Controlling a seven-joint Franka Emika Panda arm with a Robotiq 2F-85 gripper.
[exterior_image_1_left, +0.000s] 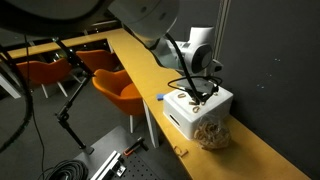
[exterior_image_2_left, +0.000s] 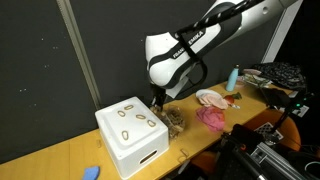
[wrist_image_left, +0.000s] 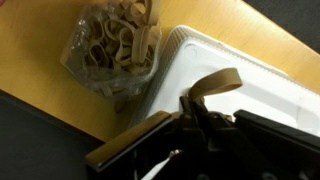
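I should next move my gripper down past the edge of the box and let go of the rubber band over the clear bag (exterior_image_1_left: 211, 132) (wrist_image_left: 116, 42), which is below, to the left in the wrist view.
A white plastic box (exterior_image_1_left: 190, 112) (exterior_image_2_left: 125, 145) (wrist_image_left: 260, 80) stands on the wooden table (exterior_image_1_left: 255, 150), with several tan rubber bands (exterior_image_2_left: 135, 115) lying on its lid. Beside it is a clear bag of rubber bands (exterior_image_1_left: 212, 134) (exterior_image_2_left: 174, 121) (wrist_image_left: 108, 48). In both exterior views my gripper (exterior_image_1_left: 198, 93) (exterior_image_2_left: 158, 99) hangs over the box edge nearest the bag. In the wrist view the gripper (wrist_image_left: 196, 103) is shut on one tan rubber band (wrist_image_left: 215, 82), whose loop sticks out past the fingertips above the lid.
Orange chairs (exterior_image_1_left: 118, 90) stand along the table's open side, and a black stand with cables (exterior_image_1_left: 70, 110) is on the floor. A pink cloth (exterior_image_2_left: 212, 117), a blue bottle (exterior_image_2_left: 233, 77) and clutter lie at one table end. A small blue item (exterior_image_2_left: 90, 172) lies near the box.
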